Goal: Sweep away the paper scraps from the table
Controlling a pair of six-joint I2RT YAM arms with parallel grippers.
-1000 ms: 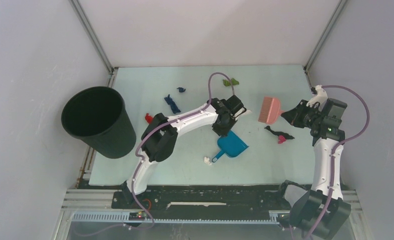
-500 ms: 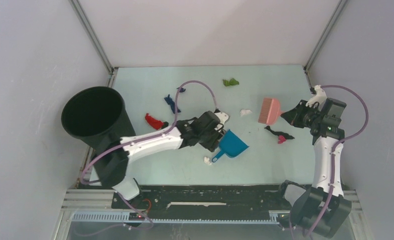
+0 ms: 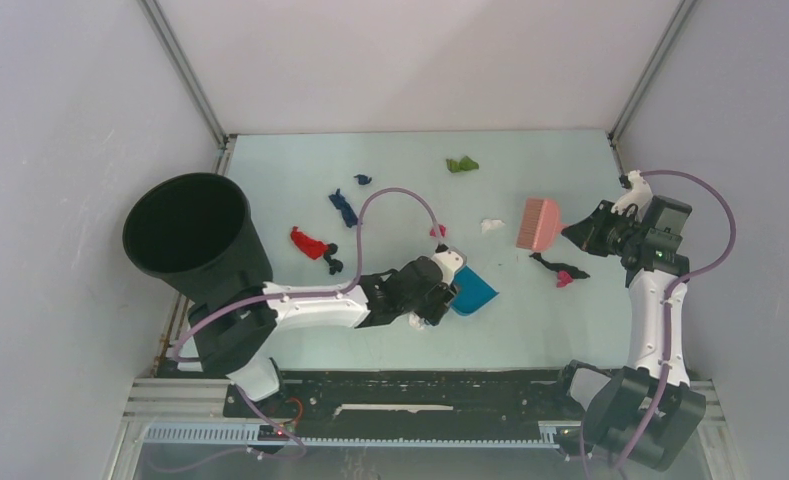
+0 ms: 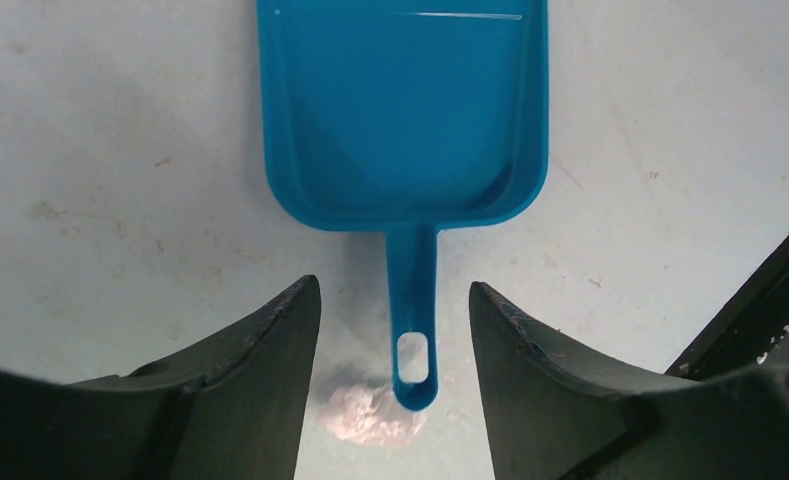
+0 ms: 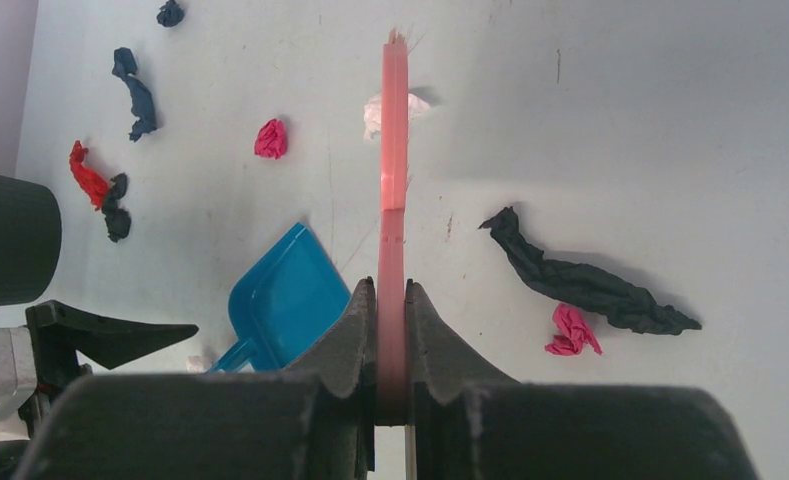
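Next, my left gripper moves down around the holed end of the blue dustpan's handle, then closes.
Paper scraps lie across the table [image 3: 270,165]: green [image 3: 461,164], dark blue [image 3: 345,208], red [image 3: 308,242], magenta [image 3: 437,231], white [image 3: 490,225], and a long black one [image 3: 555,264] with a magenta bit [image 3: 563,280]. My left gripper [image 3: 442,300] is open, its jaws on either side of the blue dustpan's handle [image 4: 411,300] without touching it. A white scrap [image 4: 365,415] lies at the handle's end. My right gripper [image 5: 392,290] is shut on the pink brush [image 5: 394,150], held on edge above the table beside the black scrap [image 5: 580,280].
A black bin [image 3: 195,240] stands at the table's left edge. The dustpan's tray [image 3: 475,290] lies mid-table, its mouth facing away from my left gripper. Grey walls close the back and both sides. A black rail [image 3: 420,385] runs along the near edge.
My left arm swung from the far middle of the table back toward the near side and now has its open jaws on either side of the dustpan handle. The right arm and brush barely moved.
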